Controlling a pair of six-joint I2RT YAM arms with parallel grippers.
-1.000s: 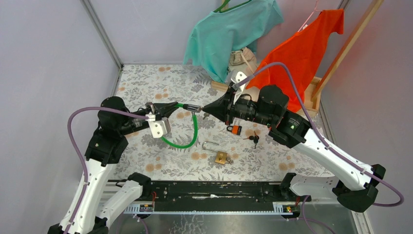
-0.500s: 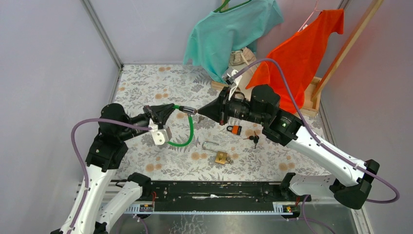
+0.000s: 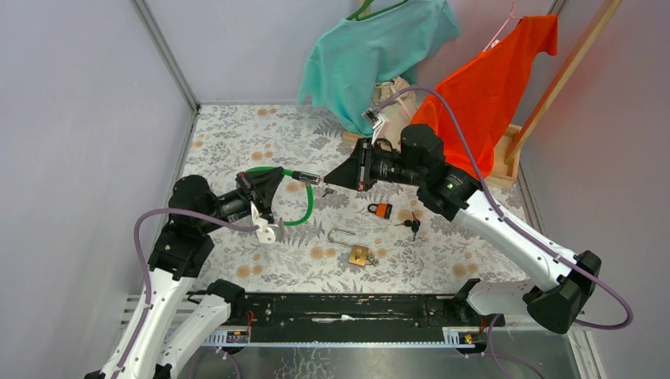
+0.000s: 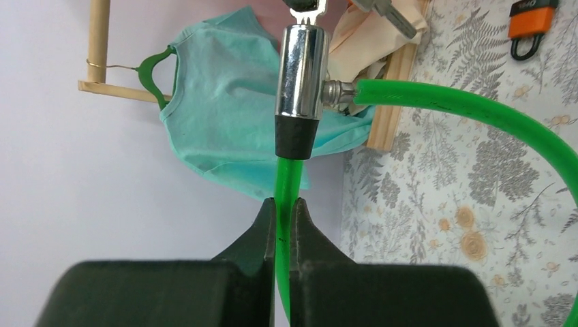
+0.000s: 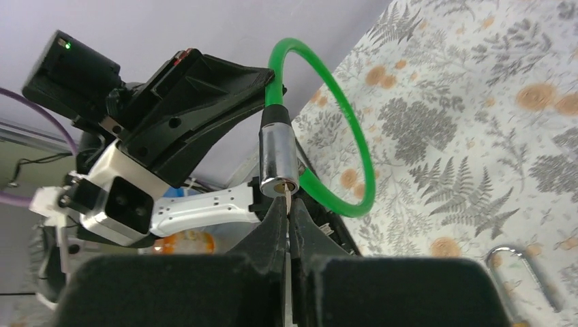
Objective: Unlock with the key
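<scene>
The left gripper lifts the green cable (image 4: pixel 281 225) higher over the floral table next and will open its fingers to release it only once the right gripper holds the cable, since the right gripper still grips just the key.
A green cable lock (image 3: pixel 306 201) hangs in the air in a loop, with a chrome lock barrel (image 3: pixel 305 177) at its end. My left gripper (image 3: pixel 269 179) is shut on the green cable (image 4: pixel 281 225) just behind the barrel (image 4: pixel 302 65). My right gripper (image 3: pixel 333 181) is shut on a thin silver key (image 5: pixel 287 204), whose tip sits in the keyhole of the barrel (image 5: pixel 278 157). The two grippers face each other above the floral table (image 3: pixel 237 142).
An orange padlock (image 3: pixel 381 210), a brass padlock (image 3: pixel 359 254) with a silver shackle, and black keys (image 3: pixel 412 225) lie on the table under my right arm. A teal shirt (image 3: pixel 371 47) and an orange shirt (image 3: pixel 494 79) hang at the back on a wooden rack.
Both grippers have barely moved, with the lock between them. The key tip now meets the barrel's keyhole; the green loop hangs higher.
</scene>
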